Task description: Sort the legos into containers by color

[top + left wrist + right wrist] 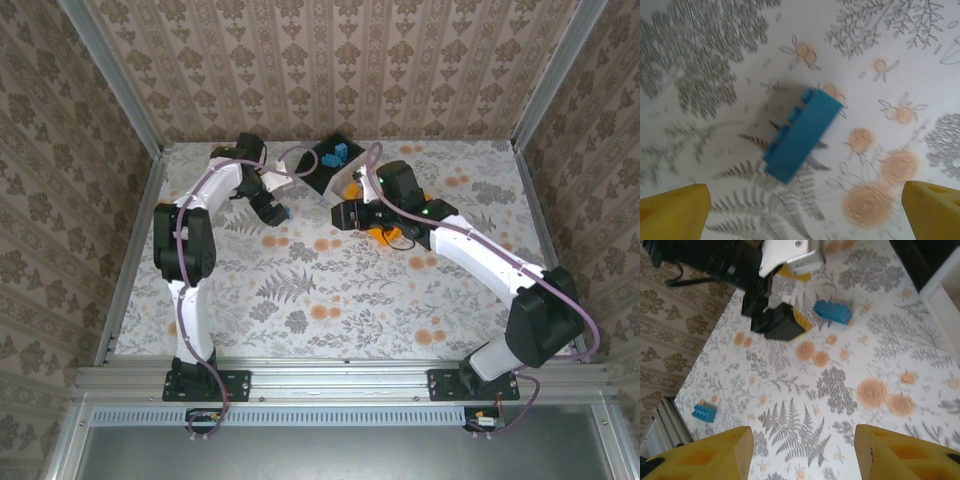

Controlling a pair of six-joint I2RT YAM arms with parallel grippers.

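My left gripper is open and will next move down toward the tabletop until its fingers are on both sides of the middle of the long blue lego (802, 132), since the lego lies just beyond the fingers.
A long blue lego (802, 132) lies on the flowered tabletop, just in front of my left gripper (805, 215), which is open and apart from it. In the top view that blue lego (285, 212) sits at the left gripper (272, 208). The black bin (322, 168) at the back holds blue legos (340, 153). My right gripper (805, 455) hangs open over bare tabletop with nothing between its fingers. From there I see the same blue lego (832, 311) beside the left gripper (799, 297), and a smaller blue lego (704, 412) far left.
The black bin has a white bin beside it, seen at the right wrist view's right edge. An orange-yellow bin (385, 236) is partly hidden under the right arm. Patterned walls enclose the table on three sides.
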